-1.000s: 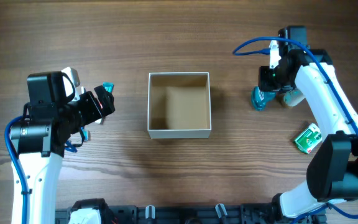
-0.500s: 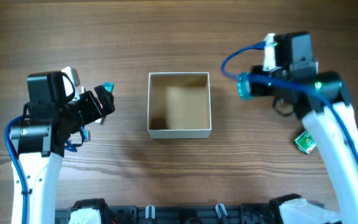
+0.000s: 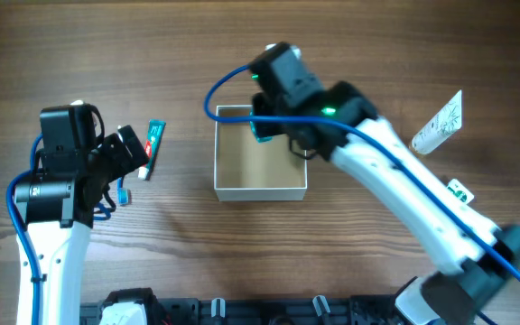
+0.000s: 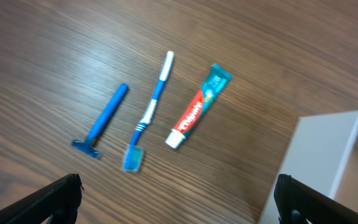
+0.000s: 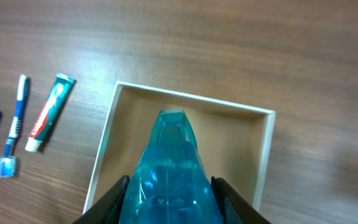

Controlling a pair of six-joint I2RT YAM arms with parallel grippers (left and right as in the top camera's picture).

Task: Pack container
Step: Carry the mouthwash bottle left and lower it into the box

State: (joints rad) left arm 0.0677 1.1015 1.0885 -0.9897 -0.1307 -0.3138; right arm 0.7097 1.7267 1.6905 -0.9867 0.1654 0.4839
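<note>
I should next lower my right gripper and shift it toward the container's far corner by the toothpaste, because the clear blue bottle (image 5: 169, 168) is still hanging above the container's empty inside.
The container (image 3: 260, 191) is a square white-walled box with a tan inside at the table's middle; it also shows in the right wrist view (image 5: 194, 101) and the left wrist view (image 4: 328, 162). My right gripper (image 5: 169, 199) is shut on a clear blue bottle (image 5: 169, 168) and holds it over the container's far part, as the overhead view also shows (image 3: 262, 132). My left gripper (image 4: 179, 199) is open and empty, above the table left of the container. A toothpaste tube (image 4: 197, 107), a toothbrush (image 4: 149, 113) and a blue razor (image 4: 104, 119) lie on the table ahead of it.
A white tube (image 3: 438, 125) lies at the far right. A green box (image 3: 459, 190) shows partly behind the right arm. The toothpaste (image 3: 154, 138) lies just left of the container. The right arm spans from the front right corner to the container.
My right arm has swung left from the table's right side, carrying the blue bottle to above the container. My left gripper has shifted slightly, and the toothpaste tube shows more fully.
</note>
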